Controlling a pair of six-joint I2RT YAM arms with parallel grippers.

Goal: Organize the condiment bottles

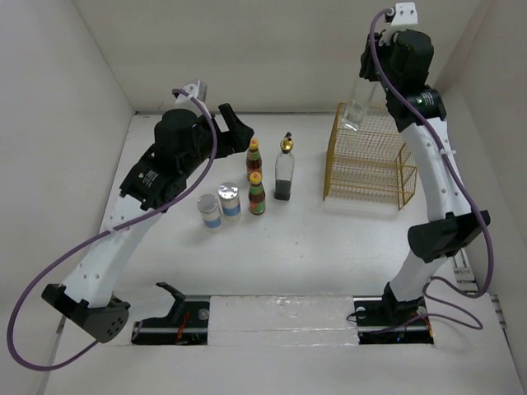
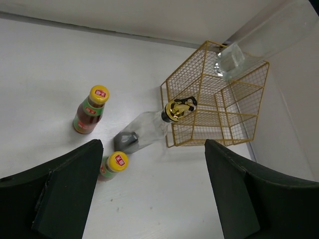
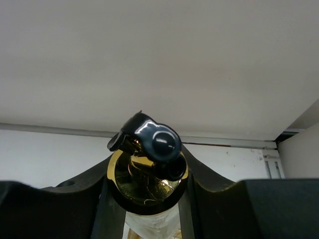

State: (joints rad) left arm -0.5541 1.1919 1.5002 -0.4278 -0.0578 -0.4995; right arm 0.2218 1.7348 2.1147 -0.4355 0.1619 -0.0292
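The robot's right gripper should turn and lower the glass bottle into the rack's far section [image 1: 351, 146] and release it, because the bottle's bottom is still above the rack's wire rim.
My right gripper [image 1: 367, 81] is shut on the neck of a tall clear glass bottle [image 1: 354, 113] and holds it above the gold wire rack [image 1: 366, 160]. Its gold stopper [image 3: 147, 172] fills the right wrist view, between the fingers [image 3: 75, 199]. On the table stand the other tall glass bottle [image 1: 284, 171], two sauce bottles [image 1: 254, 158] [image 1: 257, 195] and two silver-lidded jars [image 1: 229, 200] [image 1: 210, 211]. My left gripper [image 1: 237, 130] is open and empty, above and behind the sauce bottles [image 2: 91, 110] [image 2: 113, 165]. The standing tall bottle [image 2: 177, 109] also shows there.
The rack [image 2: 215, 102] stands at the back right, near the right wall. White walls close in the table at the back and on both sides. The held bottle [image 2: 233, 60] hangs over the rack's far corner.
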